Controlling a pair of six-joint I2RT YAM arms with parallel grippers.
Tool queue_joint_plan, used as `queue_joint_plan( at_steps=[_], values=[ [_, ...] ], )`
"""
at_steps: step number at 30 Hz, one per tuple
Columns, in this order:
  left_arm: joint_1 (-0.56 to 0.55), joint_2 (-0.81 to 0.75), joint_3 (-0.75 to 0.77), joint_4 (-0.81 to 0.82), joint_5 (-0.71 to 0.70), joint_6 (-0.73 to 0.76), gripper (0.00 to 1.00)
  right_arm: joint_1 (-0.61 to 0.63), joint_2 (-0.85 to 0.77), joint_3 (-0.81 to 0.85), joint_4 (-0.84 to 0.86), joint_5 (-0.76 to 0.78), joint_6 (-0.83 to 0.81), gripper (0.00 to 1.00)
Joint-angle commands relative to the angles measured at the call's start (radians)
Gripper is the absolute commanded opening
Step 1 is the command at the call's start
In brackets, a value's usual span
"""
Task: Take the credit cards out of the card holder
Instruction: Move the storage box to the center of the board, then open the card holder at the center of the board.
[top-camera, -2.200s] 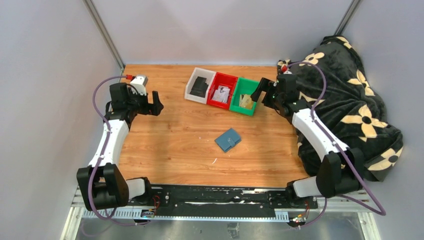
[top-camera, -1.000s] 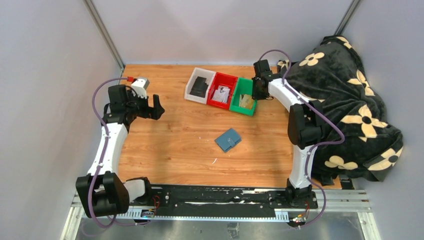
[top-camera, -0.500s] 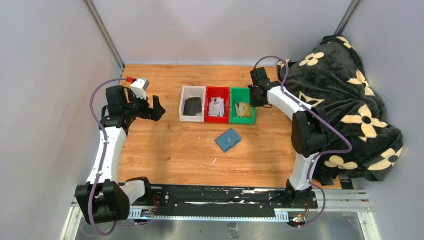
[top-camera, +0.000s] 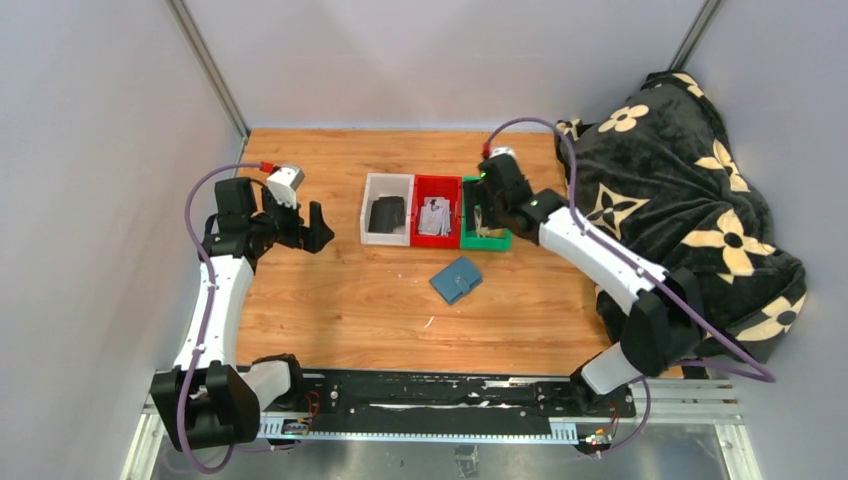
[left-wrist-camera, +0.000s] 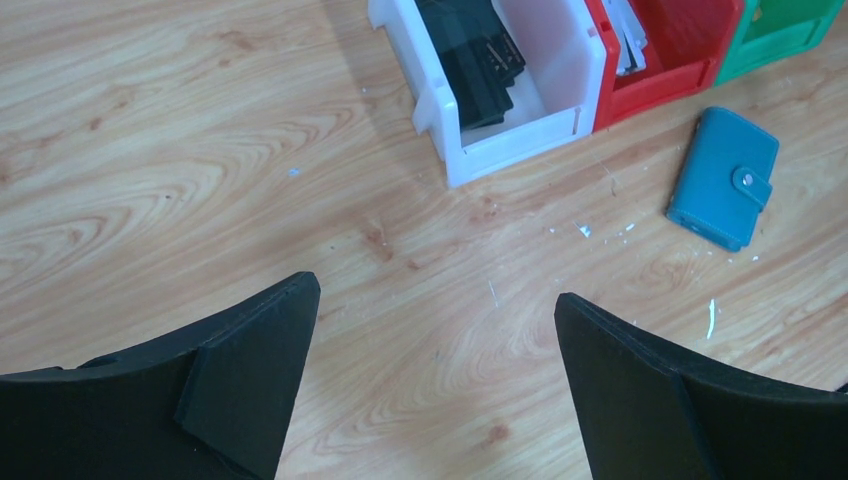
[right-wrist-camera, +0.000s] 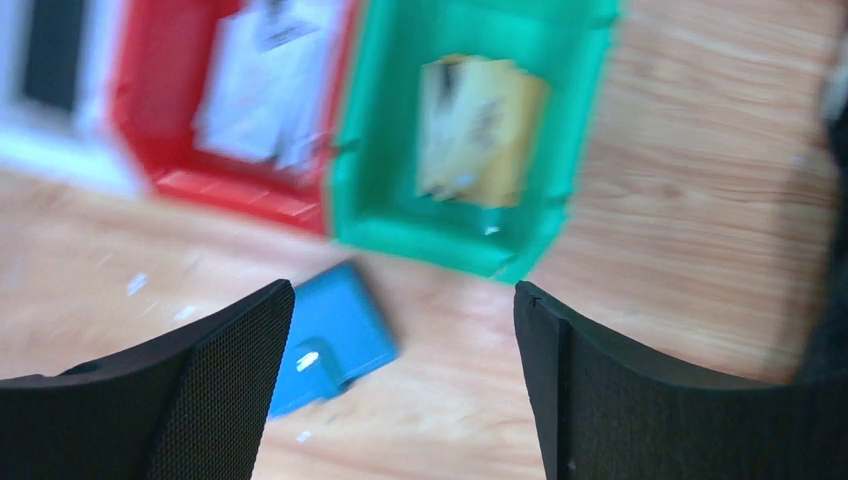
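The right gripper brings its open fingers back and down around the strap next. That strap keeps the wallet shut and lies below and back of the gripper.
The card holder (top-camera: 456, 280) is a small blue wallet, snapped shut, lying flat on the wooden table in front of the bins. It also shows in the left wrist view (left-wrist-camera: 724, 178) and, blurred, in the right wrist view (right-wrist-camera: 325, 338). No credit cards from it show; they are hidden inside it. My left gripper (top-camera: 309, 226) is open and empty at the table's left, well away from the wallet. My right gripper (top-camera: 480, 214) is open and empty over the green bin (top-camera: 484, 240), just behind the wallet.
A white bin (top-camera: 386, 235) with dark cards, a red bin (top-camera: 435, 238) with pale cards and the green bin with a yellowish card stand in a row behind the wallet. A black flowered blanket (top-camera: 690, 200) covers the right side.
The row of bins has been pushed nearer and straightened. My right gripper has turned and shifted a little, from the green bin's right edge to over the bin. The left arm barely moved.
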Motion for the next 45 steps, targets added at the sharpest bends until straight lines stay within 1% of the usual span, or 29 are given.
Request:
queue_joint_plan(
  at_steps=[1, 4, 7, 12, 15, 18, 19, 23, 25, 28, 32, 34, 37, 42, 45],
  values=[
    [0.002, -0.007, 0.021, -0.071, 0.012, 0.043, 1.00, 0.223, -0.062, -0.107, 0.007, 0.047, 0.069, 0.85],
    [0.002, -0.012, 0.026, -0.095, 0.014, 0.055, 1.00, 0.318, -0.005, -0.145, 0.039, 0.008, 0.109, 0.86],
    [0.002, -0.019, 0.035, -0.118, 0.016, 0.062, 1.00, 0.383, 0.099, -0.133, 0.053, 0.007, 0.115, 0.87],
    [0.002, -0.043, 0.046, -0.158, 0.023, 0.078, 1.00, 0.421, 0.243, -0.087, 0.077, 0.017, 0.080, 0.88],
    [0.002, -0.060, 0.050, -0.174, 0.021, 0.080, 1.00, 0.436, 0.288, -0.074, 0.088, 0.014, 0.065, 0.87],
    [0.002, -0.084, 0.055, -0.190, 0.018, 0.083, 1.00, 0.477, 0.291, -0.097, 0.110, -0.020, 0.048, 0.84],
    [0.001, -0.091, 0.055, -0.194, 0.017, 0.084, 1.00, 0.494, 0.283, -0.111, 0.133, -0.051, 0.037, 0.81],
    [0.002, -0.115, 0.056, -0.199, 0.014, 0.079, 1.00, 0.584, 0.247, -0.139, 0.157, -0.128, -0.025, 0.76],
    [0.002, -0.120, 0.060, -0.202, 0.015, 0.072, 1.00, 0.621, 0.224, -0.146, 0.152, -0.127, -0.053, 0.75],
    [0.002, -0.125, 0.065, -0.204, 0.018, 0.067, 1.00, 0.632, 0.165, -0.165, 0.136, -0.097, -0.055, 0.76],
    [0.001, -0.123, 0.067, -0.205, 0.015, 0.071, 1.00, 0.626, 0.106, -0.156, 0.083, -0.001, -0.011, 0.77],
    [0.002, -0.116, 0.069, -0.207, 0.014, 0.071, 1.00, 0.623, 0.106, -0.121, 0.034, 0.047, 0.050, 0.72],
    [0.002, -0.109, 0.074, -0.209, 0.006, 0.080, 1.00, 0.630, 0.125, -0.088, 0.004, 0.054, 0.098, 0.62],
    [0.002, -0.098, 0.085, -0.214, -0.013, 0.090, 1.00, 0.646, 0.197, -0.022, -0.032, 0.056, 0.122, 0.58],
    [0.002, -0.087, 0.095, -0.220, -0.014, 0.092, 1.00, 0.647, 0.239, -0.020, -0.048, 0.059, 0.149, 0.54]
  ],
)
